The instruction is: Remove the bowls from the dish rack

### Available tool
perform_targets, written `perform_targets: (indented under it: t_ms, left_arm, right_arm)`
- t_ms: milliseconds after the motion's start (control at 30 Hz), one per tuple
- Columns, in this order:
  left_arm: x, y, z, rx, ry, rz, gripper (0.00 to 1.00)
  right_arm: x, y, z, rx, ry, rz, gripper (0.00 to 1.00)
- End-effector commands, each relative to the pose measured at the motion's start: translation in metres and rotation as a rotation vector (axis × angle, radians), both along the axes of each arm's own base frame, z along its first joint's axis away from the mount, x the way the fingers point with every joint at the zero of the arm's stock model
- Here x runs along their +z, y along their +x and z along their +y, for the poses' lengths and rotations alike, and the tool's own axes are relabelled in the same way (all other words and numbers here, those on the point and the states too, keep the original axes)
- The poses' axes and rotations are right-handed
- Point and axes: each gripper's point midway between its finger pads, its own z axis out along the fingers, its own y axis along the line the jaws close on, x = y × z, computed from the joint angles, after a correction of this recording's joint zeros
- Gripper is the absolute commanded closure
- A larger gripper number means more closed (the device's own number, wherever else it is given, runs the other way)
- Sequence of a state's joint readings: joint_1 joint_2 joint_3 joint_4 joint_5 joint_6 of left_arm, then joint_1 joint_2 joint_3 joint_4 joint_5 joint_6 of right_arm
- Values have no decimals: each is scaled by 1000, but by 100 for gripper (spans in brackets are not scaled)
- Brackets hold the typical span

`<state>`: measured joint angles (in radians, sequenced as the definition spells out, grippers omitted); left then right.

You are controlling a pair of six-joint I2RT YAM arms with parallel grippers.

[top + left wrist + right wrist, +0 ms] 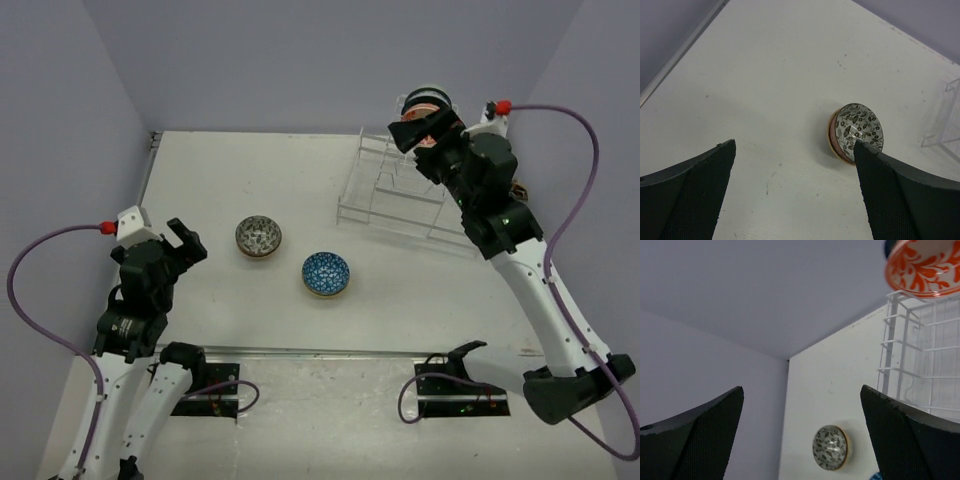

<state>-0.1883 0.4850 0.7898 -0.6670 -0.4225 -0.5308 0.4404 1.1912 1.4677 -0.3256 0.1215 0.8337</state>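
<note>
The bowl is outside my right gripper's fingers, so the gripper should next move down and turn toward the right in the top view, onto the orange-patterned bowl's upper rim [430, 105].
The white wire dish rack [400, 192] stands at the back right of the table. An orange-patterned bowl [424, 99] sits at its far upper end, partly hidden by my right gripper [426, 128], which is open and empty just in front of it. In the right wrist view the bowl [923, 264] is at the top right above the rack [910, 355], outside the open right gripper [802, 435]. A grey leaf-patterned bowl [258, 237] and a blue bowl [326, 274] sit on the table. My left gripper [186, 243] is open and empty, left of the grey bowl [858, 131].
The white table [250, 170] is walled by lilac panels at the back and both sides. The rack's corner [945, 125] shows at the right edge of the left wrist view. The grey bowl [830, 447] shows below in the right wrist view.
</note>
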Motion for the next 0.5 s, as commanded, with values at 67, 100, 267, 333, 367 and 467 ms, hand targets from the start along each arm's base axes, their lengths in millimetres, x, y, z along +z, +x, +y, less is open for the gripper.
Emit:
perform_targets:
  t_ms: [67, 100, 267, 333, 367, 467]
  left_arm:
    - [13, 7, -8, -54, 7, -50, 0]
    - [13, 6, -8, -55, 5, -57, 0]
    - [21, 0, -8, -61, -2, -108, 0]
    - [20, 1, -9, -68, -1, -104, 0]
    - [21, 1, -10, -71, -2, -107, 0]
    - [20, 2, -12, -89, -1, -104, 0]
  right_arm:
    - [-24, 51, -53, -254, 723, 45, 4]
    - [-17, 57, -61, -277, 775, 3, 6]
    - [-24, 99, -78, -328, 841, -13, 17]
    - [-29, 113, -82, -335, 825, -16, 19]
    - [-25, 117, -83, -338, 824, -18, 20]
    - [-38, 134, -92, -402, 809, 12, 25]
